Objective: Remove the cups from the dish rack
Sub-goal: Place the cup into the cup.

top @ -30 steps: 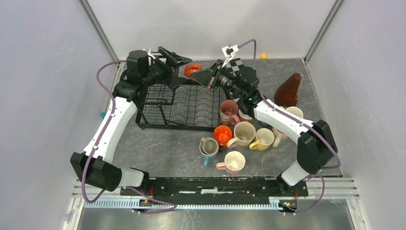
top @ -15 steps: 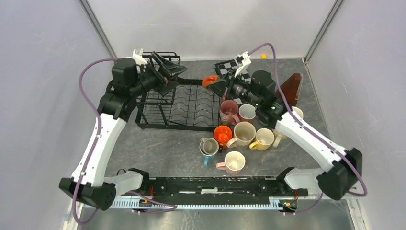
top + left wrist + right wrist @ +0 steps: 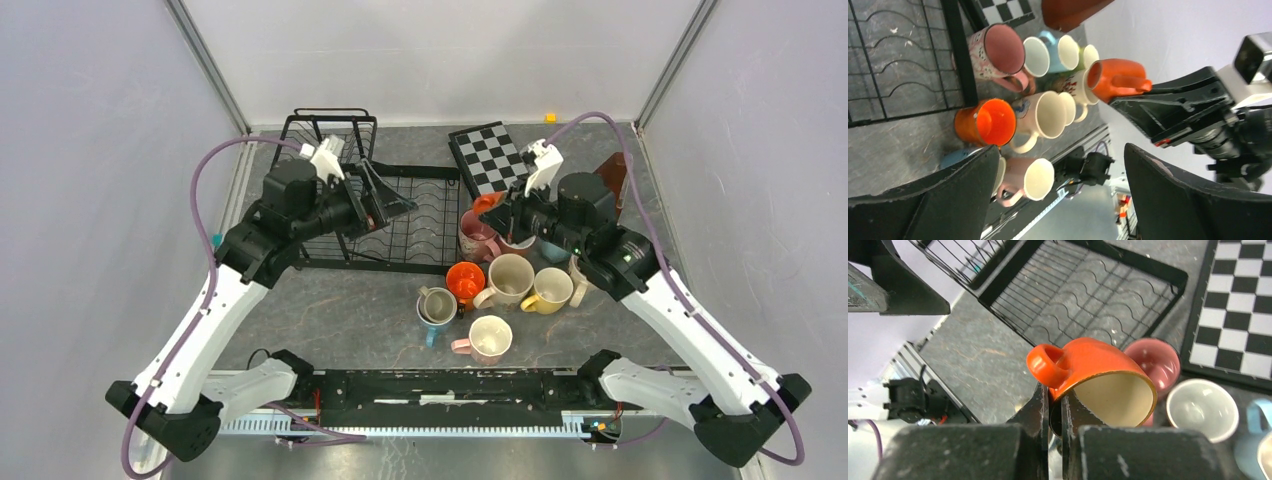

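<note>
The pink-handled cup's open mouth (image 3: 491, 335) is below and nearer the base. My right gripper will move back and down to release the orange cup (image 3: 488, 203) into it.
My right gripper (image 3: 497, 207) is shut on the rim of an orange cup (image 3: 488, 203) and holds it tilted in the air above a pink cup (image 3: 476, 237), just right of the dish rack (image 3: 425, 222). In the right wrist view the fingers pinch the orange cup's (image 3: 1093, 372) wall beside its handle. Several more cups stand grouped on the table, among them an orange one (image 3: 465, 280), a cream one (image 3: 510, 278) and a yellow one (image 3: 550, 290). My left gripper (image 3: 392, 207) hangs open over the rack's slotted tray with nothing between its fingers (image 3: 923, 200).
A black-and-white checkerboard (image 3: 490, 157) lies behind the rack's right end. A brown object (image 3: 621, 172) stands at the back right, partly behind my right arm. The rack's taller basket part (image 3: 325, 135) is at the back left. Grey walls close in both sides.
My right arm has carried the orange cup from behind the rack rightwards and nearer, to above the grouped cups. The left gripper, still open, has come forward over the slotted tray.
</note>
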